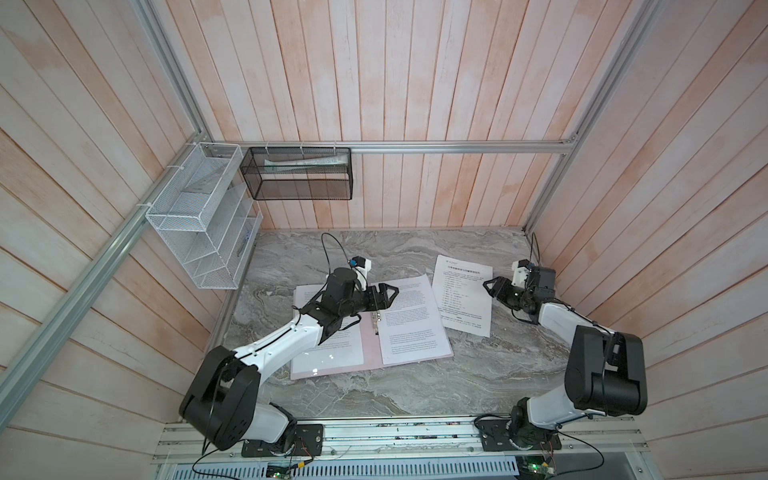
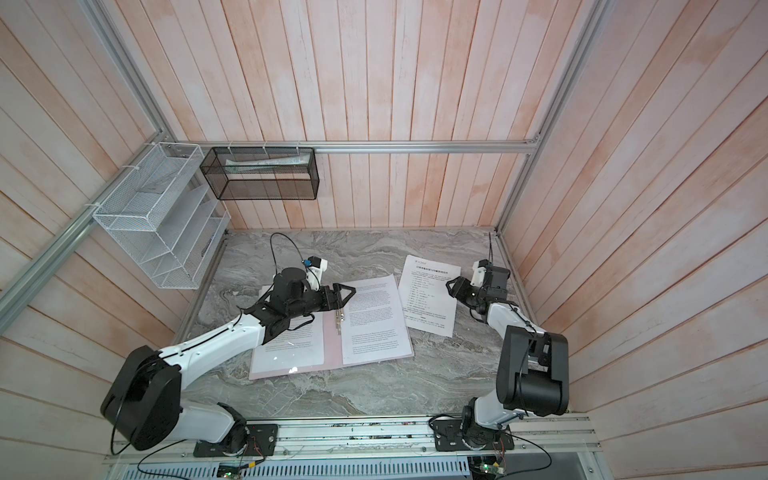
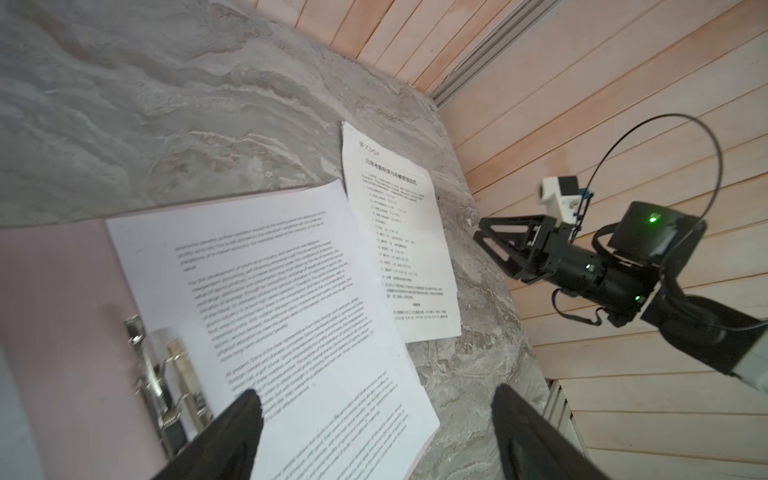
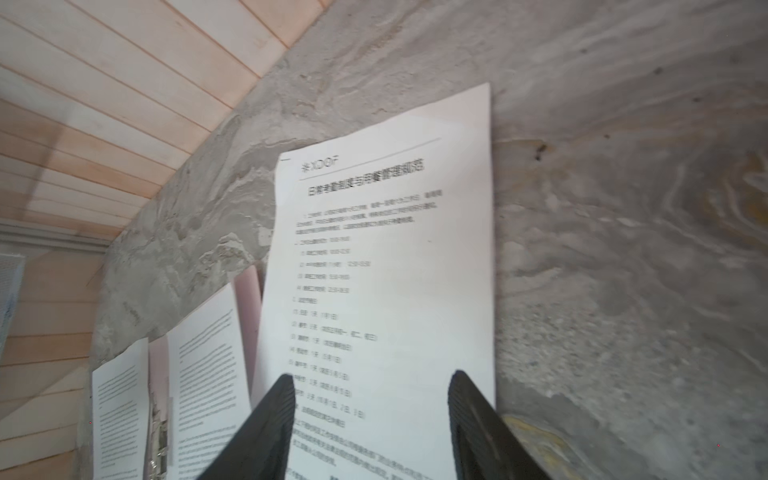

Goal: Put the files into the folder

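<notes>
My right gripper should next move down and tilt flatter, so that its fingers go on both sides of the headed sheet's edge away from the folder (image 1: 371, 351).
The pale pink folder (image 1: 371, 351) lies open on the marble table, its metal clip (image 1: 376, 322) along the spine. One printed file (image 1: 332, 353) rests on its left cover, partly under my left arm. Another (image 1: 411, 320) rests on its right cover. A third file (image 1: 463, 299), with a bold heading and list lines, lies on the table to the right, its edge overlapping the folder's right side. My left gripper (image 1: 392, 294) hovers open over the spine's far end, holding nothing (image 3: 376, 392). My right gripper (image 1: 487, 287) is open at the headed sheet's right edge, and the sheet (image 4: 374, 257) lies flat below its fingers.
A white wire-mesh rack (image 1: 199, 224) hangs on the left wall. A black mesh basket (image 1: 299, 178) with rolled papers hangs on the back rail. Wooden walls close in the table on three sides. Bare marble (image 1: 415, 386) stretches in front of the folder.
</notes>
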